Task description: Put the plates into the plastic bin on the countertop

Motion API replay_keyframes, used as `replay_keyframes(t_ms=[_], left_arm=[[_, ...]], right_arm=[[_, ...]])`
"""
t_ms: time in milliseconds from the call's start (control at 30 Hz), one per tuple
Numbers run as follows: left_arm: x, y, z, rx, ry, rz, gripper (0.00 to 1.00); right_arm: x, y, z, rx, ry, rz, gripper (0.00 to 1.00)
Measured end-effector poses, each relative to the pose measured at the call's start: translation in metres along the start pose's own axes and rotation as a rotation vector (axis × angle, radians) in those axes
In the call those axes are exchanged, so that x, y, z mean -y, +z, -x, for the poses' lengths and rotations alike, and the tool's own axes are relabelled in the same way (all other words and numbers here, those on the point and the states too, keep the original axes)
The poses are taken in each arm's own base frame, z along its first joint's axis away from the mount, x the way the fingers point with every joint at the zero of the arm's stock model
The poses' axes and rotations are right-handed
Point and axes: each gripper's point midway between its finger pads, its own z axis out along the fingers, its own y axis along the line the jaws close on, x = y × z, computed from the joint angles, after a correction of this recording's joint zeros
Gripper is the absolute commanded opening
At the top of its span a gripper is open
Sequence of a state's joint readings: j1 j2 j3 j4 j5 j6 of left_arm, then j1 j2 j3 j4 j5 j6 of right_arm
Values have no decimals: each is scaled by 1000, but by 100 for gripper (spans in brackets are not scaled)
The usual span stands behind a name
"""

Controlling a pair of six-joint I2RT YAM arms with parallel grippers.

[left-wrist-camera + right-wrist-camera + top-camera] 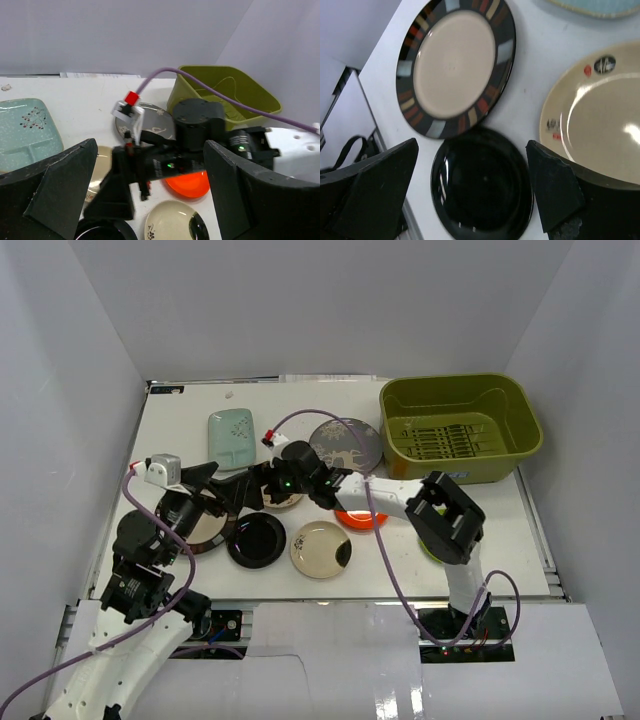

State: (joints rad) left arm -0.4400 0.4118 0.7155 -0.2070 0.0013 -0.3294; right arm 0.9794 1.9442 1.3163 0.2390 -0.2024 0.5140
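The stripe-rimmed plate's far rim lies below, left in the top view; my right gripper should go down onto it next.
The olive-green plastic bin (460,430) stands empty at the back right of the white countertop (180,430). On the countertop lie a pale-green plate (231,437), a grey deer plate (346,445), an orange-red plate (360,519), a cream plate (320,548), a glossy black plate (257,540), a stripe-rimmed plate (205,530) and a tan plate (283,500), partly hidden. My right gripper (258,492) is open and empty above the black plate (482,185). My left gripper (222,492) is open and empty, right beside it, facing it (150,197).
The right arm (400,495) stretches across the table over the orange-red plate (192,182). The purple cable (385,550) loops above the plates. White walls enclose the table on three sides. The bin (225,95) also shows in the left wrist view.
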Motion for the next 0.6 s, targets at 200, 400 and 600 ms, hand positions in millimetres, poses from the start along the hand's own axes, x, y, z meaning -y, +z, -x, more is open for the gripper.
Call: replay_keyframes(t_ms=[200, 400, 600], left_arm=[[3, -3, -8, -9, -5, -27, 98], [10, -5, -11, -18, -15, -61, 98], [18, -10, -8, -5, -19, -96, 98]], right_arm=[[13, 53, 7, -13, 13, -16, 85], [27, 80, -13, -72, 60, -33, 79], [23, 106, -24, -97, 103, -3, 72]])
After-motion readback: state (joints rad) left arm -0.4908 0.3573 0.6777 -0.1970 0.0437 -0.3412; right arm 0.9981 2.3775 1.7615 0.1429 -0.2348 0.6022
